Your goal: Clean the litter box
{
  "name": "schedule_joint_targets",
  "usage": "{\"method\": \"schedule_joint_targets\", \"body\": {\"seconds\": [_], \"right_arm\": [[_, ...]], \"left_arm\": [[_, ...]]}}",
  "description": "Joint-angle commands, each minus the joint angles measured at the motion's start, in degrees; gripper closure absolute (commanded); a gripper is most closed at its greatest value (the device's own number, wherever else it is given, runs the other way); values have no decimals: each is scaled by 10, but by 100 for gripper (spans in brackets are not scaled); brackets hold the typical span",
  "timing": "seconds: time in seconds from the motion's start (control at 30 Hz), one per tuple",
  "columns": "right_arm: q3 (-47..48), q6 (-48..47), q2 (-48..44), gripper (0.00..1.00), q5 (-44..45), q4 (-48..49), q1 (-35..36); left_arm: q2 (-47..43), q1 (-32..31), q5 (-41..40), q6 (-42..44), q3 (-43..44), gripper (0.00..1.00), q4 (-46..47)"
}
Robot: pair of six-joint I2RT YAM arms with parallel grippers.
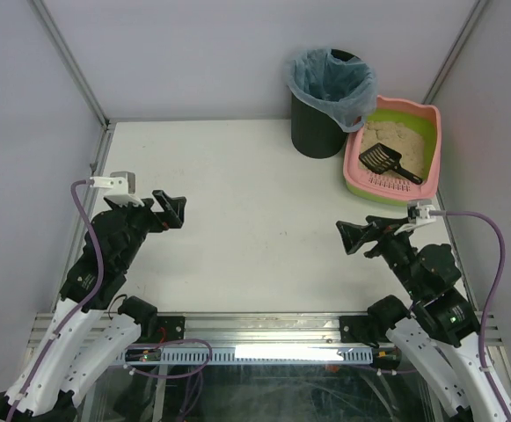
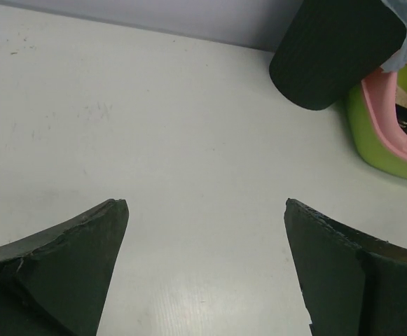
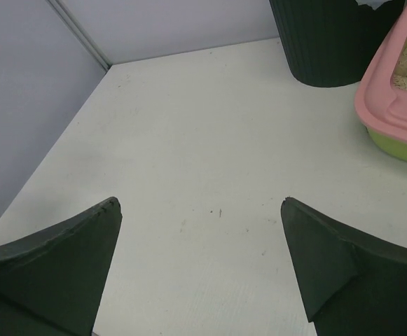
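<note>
My right gripper moves outward and then down onto the litter box's pink rim (image 1: 353,158) (image 3: 381,70) beside the black bin next, since that rim lies outward of my open fingers.
The litter box (image 1: 354,158) is a pink tray with a lime-green inner wall, at the far right of the table, holding beige litter. A small black slotted scoop (image 1: 385,161) lies inside it. The box's pink rim also shows in the left wrist view (image 2: 389,115) and the right wrist view (image 3: 385,98). My left gripper (image 1: 172,209) hovers open over the table at the near left, far from the box. My right gripper (image 1: 357,236) stands open at the near right, a short way in front of the box. Nothing is between either pair of fingers.
A black cylindrical bin (image 1: 318,123) with a pale blue bag stands just left of the litter box at the back. White walls with metal corner posts close in the table on three sides.
</note>
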Motion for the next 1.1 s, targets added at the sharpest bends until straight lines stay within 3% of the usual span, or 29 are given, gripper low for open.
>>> {"method": "schedule_joint_targets", "body": {"seconds": [0.0,0.37,0.53,0.73,0.87,1.07], "right_arm": [[6,4,7,0,13,5,-1],[5,9,58,0,50,-1,-1],[24,24,100,0,121,-4,-1],[102,14,263,0,160,-25,-2],[157,-7,357,0,152,16,-12],[238,-28,501,4,93,76,-109]], "left_arm": [[0,-4,-9,20,-1,1,-7],[38,-4,-32,34,7,1,-14],[29,-4,-34,34,6,1,-15],[39,-3,0,39,7,1,-15],[44,0,-23,34,12,1,-25],[30,19,-17,32,9,1,-24]]}}
